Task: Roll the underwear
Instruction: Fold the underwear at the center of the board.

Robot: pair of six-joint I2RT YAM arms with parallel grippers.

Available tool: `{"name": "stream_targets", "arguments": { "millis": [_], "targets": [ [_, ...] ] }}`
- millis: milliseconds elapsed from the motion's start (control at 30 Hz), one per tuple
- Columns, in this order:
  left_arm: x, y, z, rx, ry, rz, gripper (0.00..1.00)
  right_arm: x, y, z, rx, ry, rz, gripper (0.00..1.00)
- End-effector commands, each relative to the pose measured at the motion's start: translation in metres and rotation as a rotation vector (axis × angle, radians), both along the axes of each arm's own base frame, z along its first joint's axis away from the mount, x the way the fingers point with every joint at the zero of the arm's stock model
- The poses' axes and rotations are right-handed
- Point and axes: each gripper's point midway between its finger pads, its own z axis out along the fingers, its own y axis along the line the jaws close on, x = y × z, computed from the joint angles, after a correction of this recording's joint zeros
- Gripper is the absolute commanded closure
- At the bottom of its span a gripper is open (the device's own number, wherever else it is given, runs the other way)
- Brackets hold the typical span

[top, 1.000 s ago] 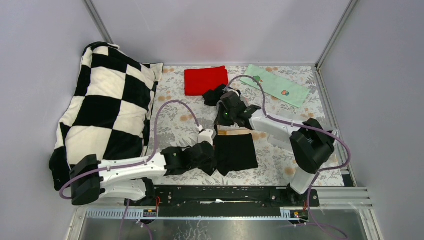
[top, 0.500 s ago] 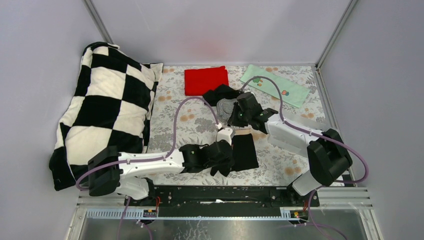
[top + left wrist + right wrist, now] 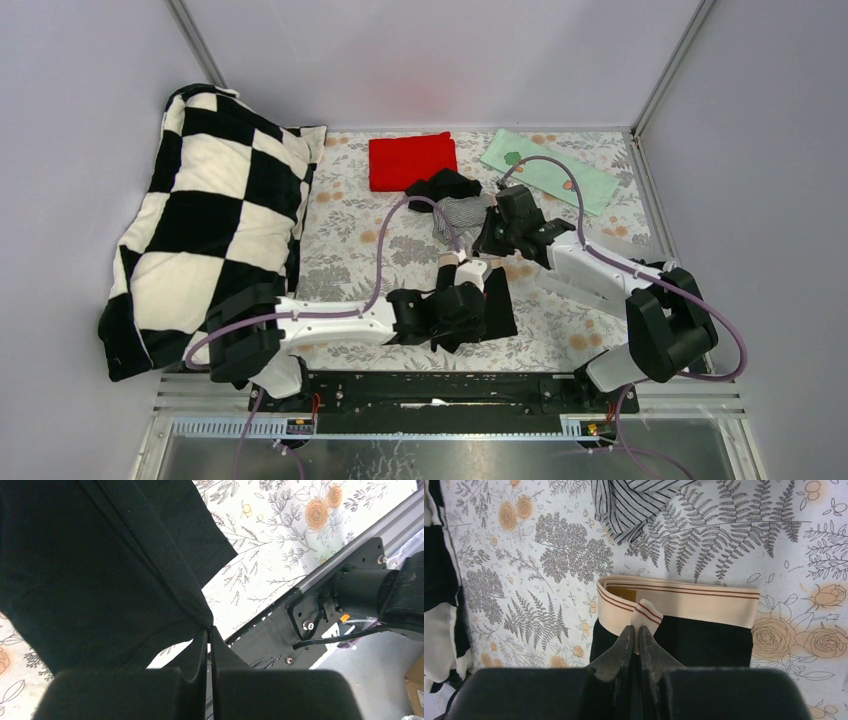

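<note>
The curled layer stops short, so my right gripper should next go down, right in the wrist view, toward the waistband's flat end and release.
A black underwear with a cream, brown-striped waistband lies folded narrow on the floral sheet near the middle front. My left gripper is shut on a raised fold of its black cloth, pinched right at the fingertips. My right gripper is shut on a small bunched bit of the waistband, the tips closed over it. A grey pinstriped underwear lies just behind, and its edge shows in the right wrist view. Another black underwear sits crumpled beyond that.
A red cloth and a pale green printed cloth lie at the back. A big black-and-white checked pillow fills the left side. The black base rail runs along the near edge, close to the left gripper.
My left gripper has swept right, carrying the black underwear's left edge over itself, so the cloth is now much narrower. The right gripper has shifted right with the waistband, uncovering the grey pinstriped one.
</note>
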Motion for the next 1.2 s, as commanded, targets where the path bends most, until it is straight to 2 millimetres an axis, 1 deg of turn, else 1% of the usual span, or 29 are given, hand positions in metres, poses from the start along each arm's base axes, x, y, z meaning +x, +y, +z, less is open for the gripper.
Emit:
{"name": "stream_targets", "arguments": {
  "millis": [0,100,400,733,1167],
  "targets": [
    [0.0,-0.027,0.006,-0.058,-0.015,-0.037,1.0,0.001,-0.002,0.002,0.014,-0.015,0.037,1.0],
    [0.001,-0.033,-0.003,-0.045,-0.007,-0.039,1.0,0.0,-0.005,-0.007,-0.005,0.001,0.044,1.0],
    [0.004,-0.044,-0.018,-0.024,0.003,-0.038,1.0,0.001,-0.014,-0.026,-0.041,0.03,0.043,1.0],
    [0.006,-0.048,-0.03,0.002,0.005,-0.037,1.0,-0.002,-0.024,-0.037,-0.07,0.043,0.034,1.0],
    [0.01,-0.053,-0.037,0.021,0.004,-0.031,1.0,-0.002,-0.028,-0.044,-0.077,0.059,0.033,0.99]
  ]
}}
